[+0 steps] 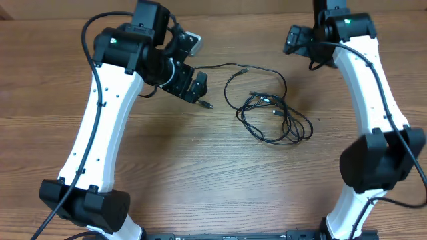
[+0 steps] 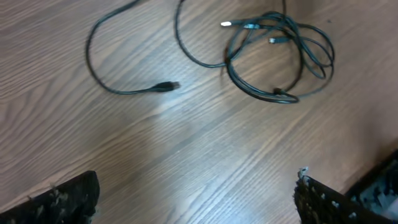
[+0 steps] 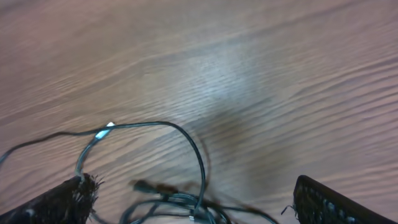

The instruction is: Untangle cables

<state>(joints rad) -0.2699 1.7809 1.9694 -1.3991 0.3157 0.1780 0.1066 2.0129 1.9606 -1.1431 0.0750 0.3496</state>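
Note:
The robot should next lower its right gripper to the left in the overhead view onto the cord's bend (image 1: 285, 85) (image 3: 200, 163), because the bend is below the gripper on that side as a single piece of cord on its own.
The cables (image 1: 273, 117) lie as a small tangle of thin black cords at the table's middle. One cord (image 1: 223, 67) runs off to the left and ends in a plug. My left gripper (image 1: 193, 87) hovers left of the tangle, open and empty. In its wrist view the tangle (image 2: 280, 56) lies far ahead, a loose plug end (image 2: 165, 87) nearer, and bare wood shows between its fingers (image 2: 62, 202). My right gripper (image 1: 297, 41) is up at the back right, open. In the right wrist view the cables (image 3: 186, 199) lie on the table between its fingers (image 3: 336, 205), untouched.
The wooden table (image 1: 200, 167) carries only the cords. The white arms (image 1: 100, 133) stand at both sides, with thicker black wires fixed along them. The arm bases sit at the front edge.

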